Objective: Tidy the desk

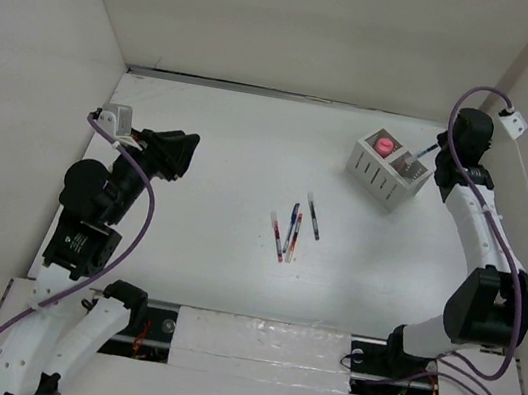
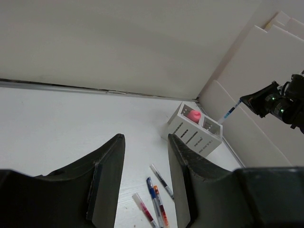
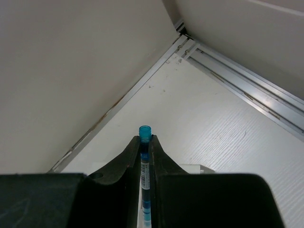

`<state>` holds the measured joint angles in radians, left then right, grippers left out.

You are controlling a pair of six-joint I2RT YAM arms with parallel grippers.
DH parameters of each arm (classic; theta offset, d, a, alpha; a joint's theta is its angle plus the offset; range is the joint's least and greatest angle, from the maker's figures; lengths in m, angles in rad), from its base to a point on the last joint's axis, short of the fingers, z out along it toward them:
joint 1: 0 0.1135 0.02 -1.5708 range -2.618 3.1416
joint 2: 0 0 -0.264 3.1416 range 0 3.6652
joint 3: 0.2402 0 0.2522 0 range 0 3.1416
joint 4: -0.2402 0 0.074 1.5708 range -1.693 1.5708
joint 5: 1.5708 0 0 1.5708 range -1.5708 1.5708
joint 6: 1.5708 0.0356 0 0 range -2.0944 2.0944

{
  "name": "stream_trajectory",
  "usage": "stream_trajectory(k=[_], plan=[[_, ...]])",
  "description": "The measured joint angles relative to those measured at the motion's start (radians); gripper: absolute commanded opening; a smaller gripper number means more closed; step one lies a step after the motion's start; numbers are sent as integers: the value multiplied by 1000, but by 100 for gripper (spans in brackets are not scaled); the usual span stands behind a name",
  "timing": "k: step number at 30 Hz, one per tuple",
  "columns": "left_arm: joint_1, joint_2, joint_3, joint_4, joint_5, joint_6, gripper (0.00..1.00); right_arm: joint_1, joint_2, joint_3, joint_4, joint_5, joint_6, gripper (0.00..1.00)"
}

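Note:
The robot's right gripper will next move the blue pen down and toward the pink object, over the compartment [image 1: 410,166] beside that object.
On the white desk [image 1: 223,140], my right gripper [image 1: 439,146] hangs above the far right corner of a white slotted organizer box [image 1: 387,171]. It is shut on a blue pen [image 3: 145,130] whose capped end sticks out past the fingertips. The same blue pen [image 2: 230,113] slants down toward the box's [image 2: 192,135] open top. Several pens [image 1: 293,227] lie loose mid-desk; these pens [image 2: 156,199] also show below my left gripper [image 2: 145,142]. My left gripper [image 1: 184,156] hovers open over the left side, holding nothing.
A pink round object [image 1: 384,144] sits in one compartment of the organizer. White walls close in the left, back and right. A metal rail [image 3: 247,90] runs along the base of the wall near the right gripper.

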<state>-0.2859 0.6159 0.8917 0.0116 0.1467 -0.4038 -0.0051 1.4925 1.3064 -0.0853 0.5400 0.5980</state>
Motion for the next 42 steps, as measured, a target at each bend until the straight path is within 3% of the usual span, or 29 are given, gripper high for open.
stream_trajectory(k=[16,19,20,25,28,30,34,35,37,42], plan=[[0,6,0,-1,-2,-1,43,64,142,-20,78,118,-50,4],[0,7,0,0,-2,-2,46,89,142,-43,88,133,-52,15],[0,8,0,-1,-2,-2,47,97,142,-44,89,139,-52,25],[0,17,0,-1,-2,-2,48,125,120,-45,89,150,-62,58],[0,19,0,-1,-3,-2,49,157,72,-45,87,147,-71,62],[0,19,0,-1,-3,-2,49,173,34,-45,87,144,-71,57],[0,20,0,-1,-4,-2,45,236,-56,-84,113,86,-69,22],[0,21,0,-1,-3,-2,44,264,-82,-114,126,57,-67,10],[0,24,0,-1,-4,-2,41,332,-116,-178,155,-32,-56,0],[0,27,0,-1,-4,-1,41,509,-42,-276,133,-149,-44,0]])
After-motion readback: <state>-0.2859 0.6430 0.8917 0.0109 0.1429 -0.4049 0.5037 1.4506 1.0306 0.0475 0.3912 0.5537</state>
